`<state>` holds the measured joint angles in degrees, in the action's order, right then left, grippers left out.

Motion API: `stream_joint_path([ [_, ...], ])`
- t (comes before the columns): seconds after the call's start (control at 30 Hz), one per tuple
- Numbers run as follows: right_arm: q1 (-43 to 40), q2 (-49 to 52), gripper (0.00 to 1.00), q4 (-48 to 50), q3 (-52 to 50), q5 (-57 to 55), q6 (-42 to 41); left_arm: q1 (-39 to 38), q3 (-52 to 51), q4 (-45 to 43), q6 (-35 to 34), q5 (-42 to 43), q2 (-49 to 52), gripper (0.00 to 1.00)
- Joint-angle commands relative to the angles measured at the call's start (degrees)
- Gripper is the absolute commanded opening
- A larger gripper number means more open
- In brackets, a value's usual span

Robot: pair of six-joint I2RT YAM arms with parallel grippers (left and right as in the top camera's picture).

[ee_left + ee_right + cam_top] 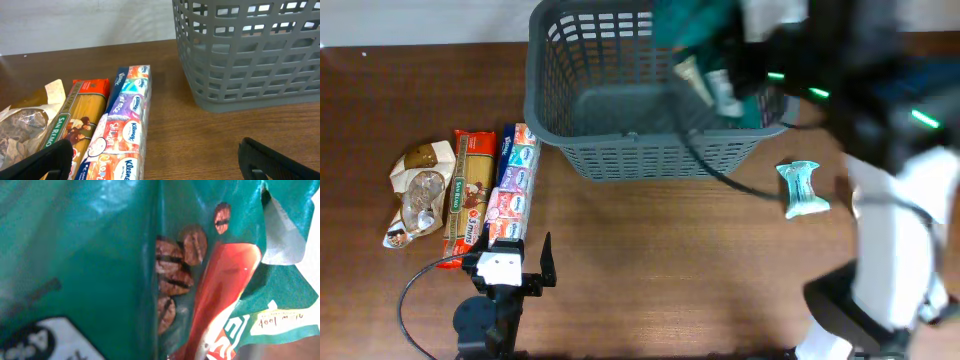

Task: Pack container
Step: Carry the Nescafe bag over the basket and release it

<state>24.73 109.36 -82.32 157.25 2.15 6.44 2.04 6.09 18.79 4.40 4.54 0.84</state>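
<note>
I should move my right gripper to the left in the overhead view next, then lower the green coffee bag into the basket (pixel 620 110), because the bottom of the basket is empty there.
The large dark grey slotted basket (pixel 620 110) stands at the back middle of the table and also shows in the left wrist view (pixel 250 55). My right gripper (pixel 725 85) is blurred above the basket's right side, shut on a green coffee bag (pixel 690 25). That bag (pixel 100 255) fills the right wrist view and hides the fingers. My left gripper (pixel 512 268) is open and empty, low over the table in front of the packets. In the left wrist view the gripper (pixel 160 167) has its fingers wide apart.
Left of the basket lie a Kleenex tissue pack (pixel 512 185) (pixel 125 130), a spaghetti packet (pixel 468 195) (pixel 80 115) and a crumpled brown-and-white bag (pixel 420 190) (pixel 25 125). A small pale teal packet (pixel 803 188) lies right of the basket.
</note>
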Motion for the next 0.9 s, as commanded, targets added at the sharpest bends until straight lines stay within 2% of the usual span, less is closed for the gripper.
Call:
stream_joint_path([
  [0.0,1.3,3.8,0.04,1.9,-2.4,-2.8,0.4,0.0,-0.3,-0.2,-0.7,0.6,-0.5,0.99],
  [0.47,3.0,16.8,0.04,1.6,-5.5,-2.5,0.3,0.0,-0.3,-0.2,-0.7,0.6,-0.5,0.99],
  [0.7,3.0,19.7,0.04,3.3,-9.5,-2.6,0.4,0.0,-0.3,-0.2,-0.7,0.6,-0.5,0.99],
  [0.77,3.0,19.7,0.17,3.2,-9.7,-2.8,0.4,0.0,-0.3,-0.2,-0.7,0.6,-0.5,0.99],
  [0.83,2.9,18.9,0.27,3.2,-9.5,-2.9,0.4,0.0,-0.3,-0.2,-0.7,0.6,-0.5,0.99],
  [0.87,2.9,18.3,0.40,3.2,-9.3,-2.9,0.4,0.0,-0.3,-0.2,-0.7,0.6,-0.5,0.99],
])
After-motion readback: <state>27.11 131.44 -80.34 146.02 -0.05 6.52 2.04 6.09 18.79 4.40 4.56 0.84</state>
